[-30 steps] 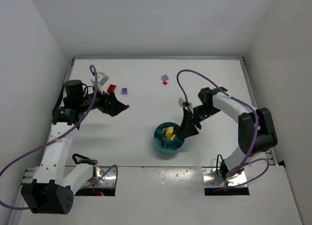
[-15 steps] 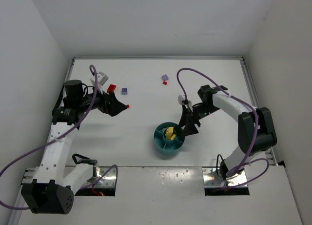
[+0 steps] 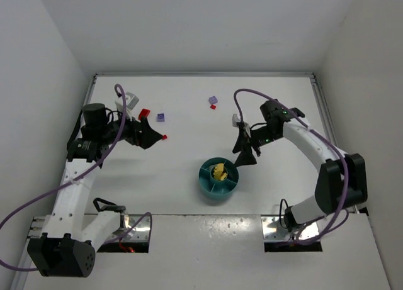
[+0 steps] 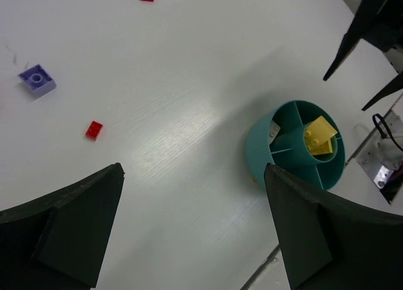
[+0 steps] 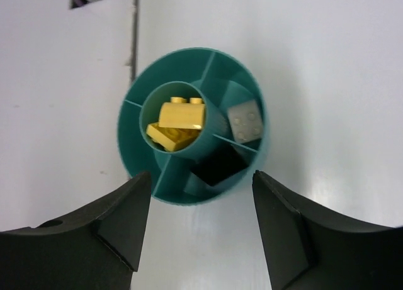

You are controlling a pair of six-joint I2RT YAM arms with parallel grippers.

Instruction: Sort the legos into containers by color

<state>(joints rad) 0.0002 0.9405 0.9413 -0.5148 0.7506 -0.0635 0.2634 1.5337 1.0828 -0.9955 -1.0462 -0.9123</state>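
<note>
Next, my left gripper turns its dish-facing fingers downward, reaches outward and lowers them around the larger red lego (image 3: 144, 113), because that lies outward of and below the gripper.
The round teal dish (image 3: 207, 182) stands at the near middle of the table. Its centre well holds two yellow legos (image 5: 179, 117), one wedge holds a pale grey-tan lego (image 5: 245, 121) and the wedge beside it a black lego (image 5: 217, 164). My right gripper (image 3: 245, 153) is open and empty, just behind the dish's far right rim (image 5: 126, 151). My left gripper (image 3: 153, 134) is open and empty at the left. A small red lego (image 3: 165, 137) lies by its tip. It also shows in the left wrist view (image 4: 94, 129), with a lilac lego (image 4: 36, 80) nearby.
A larger red lego (image 3: 144, 113) and a lilac lego (image 3: 160, 117) lie behind the left gripper. Another lilac lego (image 3: 213, 100) with a tiny red one (image 3: 213, 106) lies at the far middle. White walls bound the table on three sides.
My right gripper has pulled back from over the dish's right rim, moving up and toward the far right. The left arm has hardly moved.
</note>
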